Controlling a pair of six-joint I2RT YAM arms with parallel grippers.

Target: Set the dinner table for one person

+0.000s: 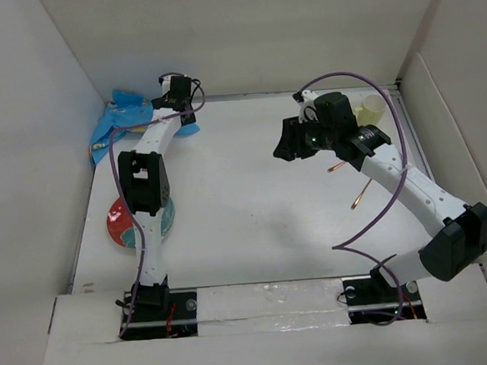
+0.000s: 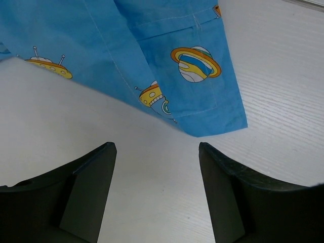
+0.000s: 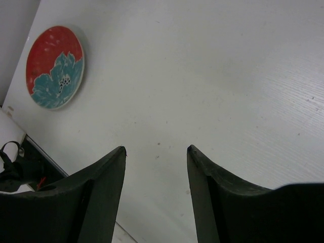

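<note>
The placemat's near edge [image 2: 161,109] beside the yellow saucer is in line with my left gripper's open fingers, so next I will lower that gripper there and close.
The white dinner table [image 1: 255,223] fills the top view. My left gripper [image 1: 179,93] is open and empty at the far left, just short of a crumpled blue space-print placemat [image 1: 115,118]. In the left wrist view the placemat's corner [image 2: 167,61] lies just beyond my left gripper [image 2: 157,147], not touching it. My right gripper [image 1: 291,141] is open and empty above the table's middle right. In the right wrist view it [image 3: 156,148] hovers over bare table, with a red plate with a teal flower [image 3: 54,67] far off.
The red plate [image 1: 117,225] lies at the near left, partly under the left arm. A pale yellow cup [image 1: 373,107] stands at the far right behind the right arm. Two copper-coloured utensils [image 1: 360,194] lie right of centre. White walls enclose the table.
</note>
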